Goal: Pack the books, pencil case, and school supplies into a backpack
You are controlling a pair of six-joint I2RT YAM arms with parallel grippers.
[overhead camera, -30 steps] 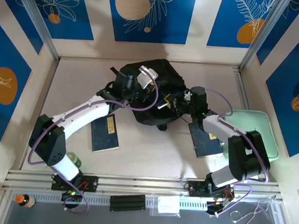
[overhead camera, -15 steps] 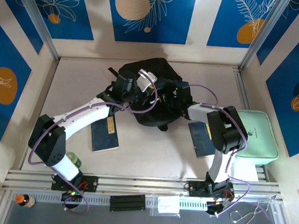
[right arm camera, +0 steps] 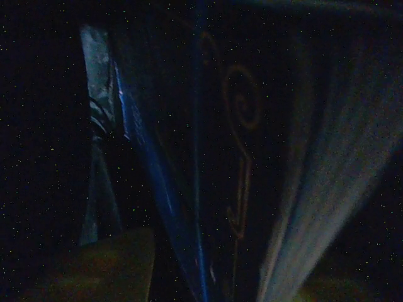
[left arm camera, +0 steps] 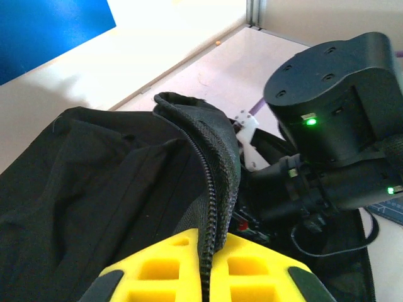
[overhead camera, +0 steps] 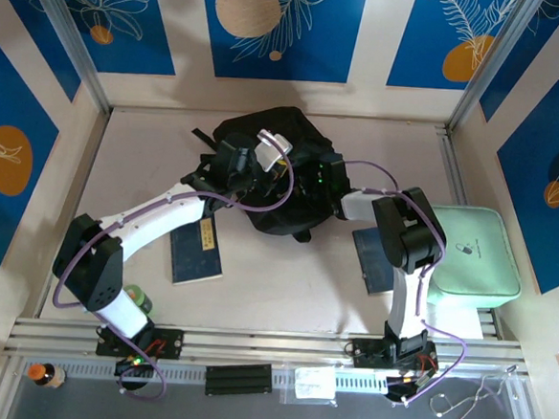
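The backpack's zip edge (left arm camera: 214, 195) is between my left gripper's yellow fingers. Next, that gripper stays above the black backpack (left arm camera: 214, 163) and spreads them to release that edge.
The black backpack (overhead camera: 275, 161) lies at the table's middle back, its mouth facing right. My left gripper (left arm camera: 211, 277) is shut on the zip edge of the backpack (left arm camera: 214, 163) and holds the flap up. My right arm (overhead camera: 357, 203) reaches into the mouth, its black wrist (left arm camera: 334, 107) just inside. In the dark right wrist view a navy book (right arm camera: 208, 157) stands between the fingers of my right gripper (right arm camera: 214, 277). The left pad (right arm camera: 113, 264) stands clear of the cover, so the jaws are open. Two more books lie on the table, one at the left (overhead camera: 197, 250) and one at the right (overhead camera: 377, 259).
A mint green box (overhead camera: 473, 252) sits at the right edge beside the right arm. A green bottle (overhead camera: 137, 298) stands by the left arm's base. On the front rail lie an orange-capped bottle (overhead camera: 45, 373), a black bar (overhead camera: 239, 379), a plastic bag (overhead camera: 313, 384) and wire tongs (overhead camera: 472, 407).
My right arm has swung left and pushed deeper into the backpack's mouth with the book, and its jaws have opened. The left gripper has kept its hold on the zip edge.
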